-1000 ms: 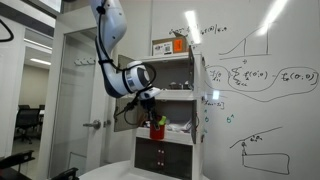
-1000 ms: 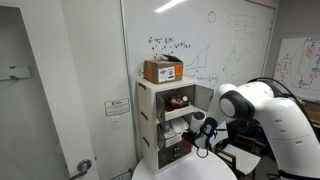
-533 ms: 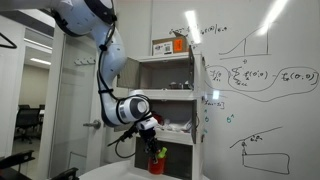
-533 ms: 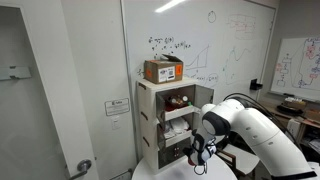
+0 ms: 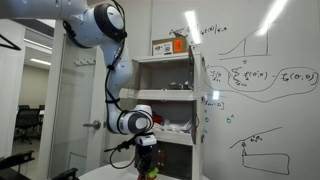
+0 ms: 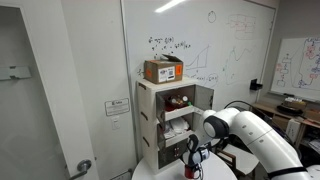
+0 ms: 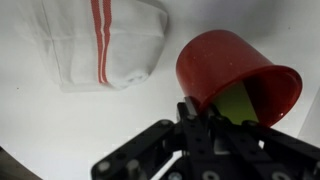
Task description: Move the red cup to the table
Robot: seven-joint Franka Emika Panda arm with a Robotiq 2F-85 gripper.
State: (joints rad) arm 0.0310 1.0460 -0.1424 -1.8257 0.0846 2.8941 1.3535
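Note:
I should lower the red cup (image 5: 148, 169) onto the white table, away from the folded cloth close beside it.
The red cup (image 7: 232, 68) fills the right of the wrist view, with something yellow-green (image 7: 236, 106) inside it. My gripper (image 7: 203, 118) is shut on the cup's rim. The cup hangs low over the white table (image 7: 60, 135); I cannot tell whether it touches. In both exterior views the gripper (image 5: 147, 163) (image 6: 193, 163) is down near the table top (image 5: 105, 173) (image 6: 158, 174), in front of the cabinet's lower part, with the cup (image 5: 148, 169) (image 6: 194, 170) a small red spot at its tip.
A folded white cloth with red stripes (image 7: 100, 40) lies on the table beside the cup. The white shelved cabinet (image 5: 172, 100) (image 6: 160, 115) stands behind, with a brown cardboard box (image 5: 170, 46) (image 6: 163, 70) on top. A whiteboard wall (image 5: 260, 80) is beside it.
The arm has come down and away from the cabinet's shelf level to the table, carrying the red cup with it.

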